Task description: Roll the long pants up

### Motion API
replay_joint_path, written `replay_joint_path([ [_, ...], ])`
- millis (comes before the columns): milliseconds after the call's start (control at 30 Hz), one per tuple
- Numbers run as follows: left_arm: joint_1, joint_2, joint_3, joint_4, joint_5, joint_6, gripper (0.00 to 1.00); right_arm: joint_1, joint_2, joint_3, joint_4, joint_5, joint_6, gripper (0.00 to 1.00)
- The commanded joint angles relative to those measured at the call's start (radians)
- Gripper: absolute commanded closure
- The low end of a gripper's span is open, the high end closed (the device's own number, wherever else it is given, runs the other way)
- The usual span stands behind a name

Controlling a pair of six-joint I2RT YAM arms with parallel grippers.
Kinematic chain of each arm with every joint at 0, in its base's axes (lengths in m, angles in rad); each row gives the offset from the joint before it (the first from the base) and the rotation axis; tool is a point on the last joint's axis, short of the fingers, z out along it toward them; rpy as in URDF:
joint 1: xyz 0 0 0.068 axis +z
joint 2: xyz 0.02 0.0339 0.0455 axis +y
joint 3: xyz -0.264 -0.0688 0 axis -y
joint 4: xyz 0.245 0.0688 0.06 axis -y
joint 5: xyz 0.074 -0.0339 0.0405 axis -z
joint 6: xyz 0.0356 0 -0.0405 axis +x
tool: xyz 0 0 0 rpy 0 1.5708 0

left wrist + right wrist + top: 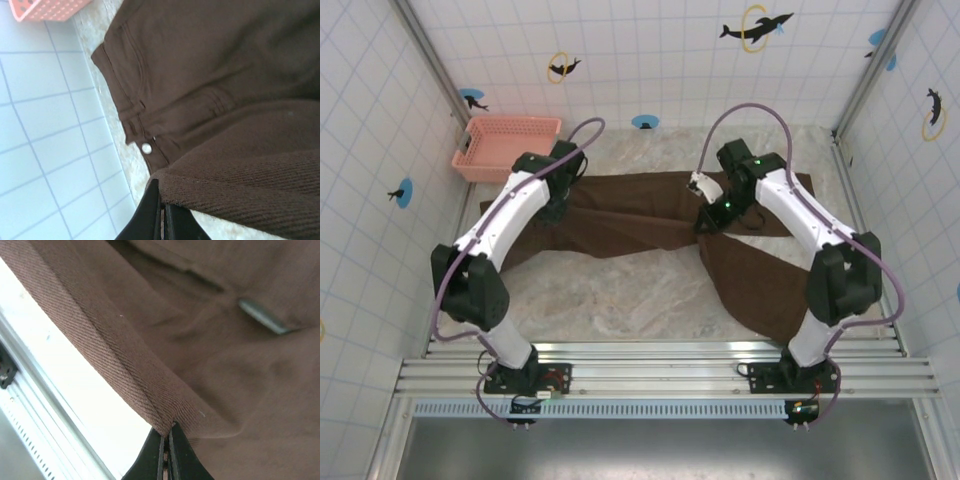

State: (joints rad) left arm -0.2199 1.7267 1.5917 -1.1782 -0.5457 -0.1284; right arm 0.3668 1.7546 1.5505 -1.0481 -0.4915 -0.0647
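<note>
The fold in my left gripper goes outward next, then down onto the pants' far edge near the basket for release, since flat fabric lies uncovered there.
The long pants lie spread across the back of the table, dark brown, with one leg running toward the near right. My left gripper is over their left part, and in the left wrist view it is shut on a lifted fold of the fabric. Beyond that fold I see the waistband with its small light button. My right gripper is at the middle of the pants. In the right wrist view it is shut on a hemmed edge of the cloth.
A pink mesh basket stands at the back left corner, close to the waistband. Tiled walls close in the left, back and right sides. Bare marble tabletop lies between the pants and the front metal rail.
</note>
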Motion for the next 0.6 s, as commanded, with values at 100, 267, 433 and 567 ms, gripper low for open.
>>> replay_joint_path([
  [100, 0.154, 0.151, 0.156, 0.072, -0.096, 0.181, 1.0, -0.052, 0.254, 0.328, -0.195, 0.259, -0.027, 0.99],
  [267, 0.191, 0.278, 0.253, 0.153, -0.086, 0.305, 1.0, -0.069, 0.529, 0.734, -0.339, 0.319, -0.044, 0.99],
  [433, 0.208, 0.445, 0.398, 0.189, -0.086, 0.391, 1.0, -0.102, 0.733, 0.985, -0.359, 0.338, -0.019, 0.99],
  [567, 0.217, 0.573, 0.519, 0.196, -0.06, 0.406, 1.0, -0.132, 0.841, 1.084, -0.325, 0.302, 0.024, 0.98],
])
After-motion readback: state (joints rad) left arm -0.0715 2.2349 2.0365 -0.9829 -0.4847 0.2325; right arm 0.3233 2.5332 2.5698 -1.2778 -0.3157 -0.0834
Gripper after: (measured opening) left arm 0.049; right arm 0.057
